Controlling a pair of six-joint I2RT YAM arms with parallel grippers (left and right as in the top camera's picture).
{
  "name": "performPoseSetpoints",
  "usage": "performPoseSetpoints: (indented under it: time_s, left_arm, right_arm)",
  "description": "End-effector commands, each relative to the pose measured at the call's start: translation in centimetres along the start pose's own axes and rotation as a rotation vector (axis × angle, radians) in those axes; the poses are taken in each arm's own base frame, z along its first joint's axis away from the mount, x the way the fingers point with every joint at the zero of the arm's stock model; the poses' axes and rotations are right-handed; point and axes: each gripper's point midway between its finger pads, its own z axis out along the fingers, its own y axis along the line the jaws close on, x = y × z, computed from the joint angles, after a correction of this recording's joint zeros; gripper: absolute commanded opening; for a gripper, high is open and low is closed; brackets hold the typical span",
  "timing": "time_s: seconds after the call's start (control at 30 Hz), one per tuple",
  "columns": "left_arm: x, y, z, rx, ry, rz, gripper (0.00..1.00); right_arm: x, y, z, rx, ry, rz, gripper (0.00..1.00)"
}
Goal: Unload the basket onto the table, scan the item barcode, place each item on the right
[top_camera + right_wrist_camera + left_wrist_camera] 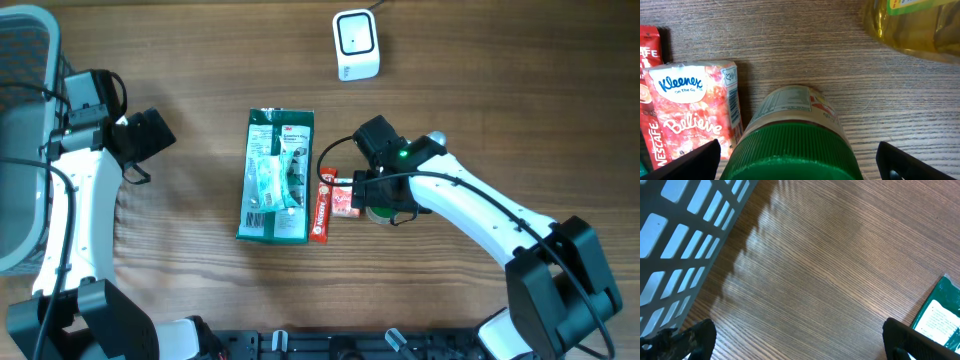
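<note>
The jar stands upright with its green lid (382, 213) (795, 145) between the right gripper's open fingers, so the right gripper needs to move down around the lid and close on it.
A jar with a ribbed green lid (795, 145) stands upright on the wood, directly under my right gripper (800, 167). The jaws are open on either side of the lid, apart from it. From overhead the right gripper (378, 195) covers most of the jar (381, 213). A white barcode scanner (355, 45) sits at the far edge of the table. My left gripper (800, 345) is open over bare wood, nothing between its fingers; overhead it (150, 135) hangs left of a green packet (275, 175).
A red Kleenex pack (695, 110) lies just left of the jar, with a Nescafe stick (650, 65) beyond it. A yellowish bottle (915, 25) lies beyond the jar in the right wrist view. A grey basket (20, 130) stands at the left edge.
</note>
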Motion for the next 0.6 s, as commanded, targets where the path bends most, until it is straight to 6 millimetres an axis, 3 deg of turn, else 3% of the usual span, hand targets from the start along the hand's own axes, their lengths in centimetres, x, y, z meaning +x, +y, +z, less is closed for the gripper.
performPoseSetpoints:
  time_s: [0.0, 0.57]
  left_arm:
    - [-0.54, 0.09, -0.42, 0.001, -0.019, 0.007, 1.00]
    - [-0.54, 0.09, -0.42, 0.001, -0.019, 0.007, 1.00]
  right_arm:
    - [0.57, 0.03, 0.44, 0.001, 0.019, 0.008, 1.00]
    - [0.03, 0.44, 0.46, -0.016, -0.003, 0.009, 1.00]
